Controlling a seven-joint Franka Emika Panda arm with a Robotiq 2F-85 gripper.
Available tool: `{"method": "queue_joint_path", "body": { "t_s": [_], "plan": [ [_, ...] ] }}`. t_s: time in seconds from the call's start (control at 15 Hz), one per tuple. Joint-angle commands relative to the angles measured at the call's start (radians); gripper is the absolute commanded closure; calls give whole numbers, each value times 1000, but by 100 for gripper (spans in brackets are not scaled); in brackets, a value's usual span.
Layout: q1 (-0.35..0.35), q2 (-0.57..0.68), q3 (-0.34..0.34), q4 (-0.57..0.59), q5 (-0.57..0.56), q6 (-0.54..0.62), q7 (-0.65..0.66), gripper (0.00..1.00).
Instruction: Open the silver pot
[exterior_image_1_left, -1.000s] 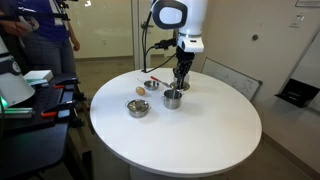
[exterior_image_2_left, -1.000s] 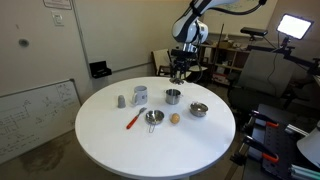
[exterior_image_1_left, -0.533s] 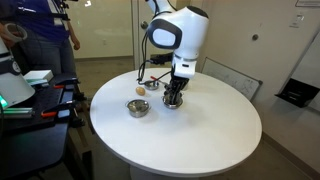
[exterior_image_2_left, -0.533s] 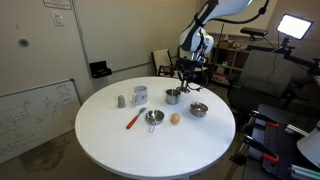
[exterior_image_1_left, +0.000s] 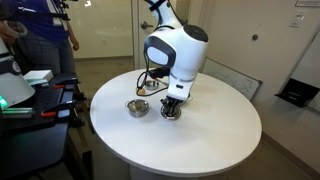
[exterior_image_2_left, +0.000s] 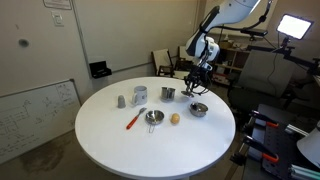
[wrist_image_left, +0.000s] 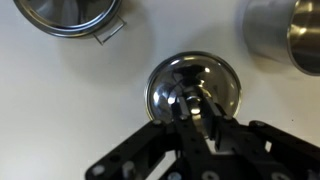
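Note:
The robot's gripper is already clear of the pot and the bowl, and next it needs to lower the lid straight down onto the white table.
The silver pot stands near the table's far side with its top open; in the wrist view its steel wall shows at the top right. In an exterior view my arm hides it. My gripper is shut on the dark knob of the pot's round shiny lid. It holds the lid low over the white table, beside the pot. The gripper also shows in both exterior views.
A wide silver bowl sits close to the lid; its rim shows in the wrist view. An egg, a small dish, a red-handled tool and a cup lie further off. A person stands beyond the table.
My gripper closed on the lid's knob at the pot, then carried the lid off the pot sideways toward the wide bowl. The pot now stands open.

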Motion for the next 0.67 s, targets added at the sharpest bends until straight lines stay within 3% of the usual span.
{"method": "queue_joint_path", "body": {
  "t_s": [0.0,0.13,0.47,0.6],
  "plan": [
    [4,-4,5,-8,49,32,-37,95],
    [47,1,-32,-2,8,37,10,95],
    [226,47,-192,21,-236,45,270,95],
    [258,73,-213,48,-305,22,338,95]
  ]
}}
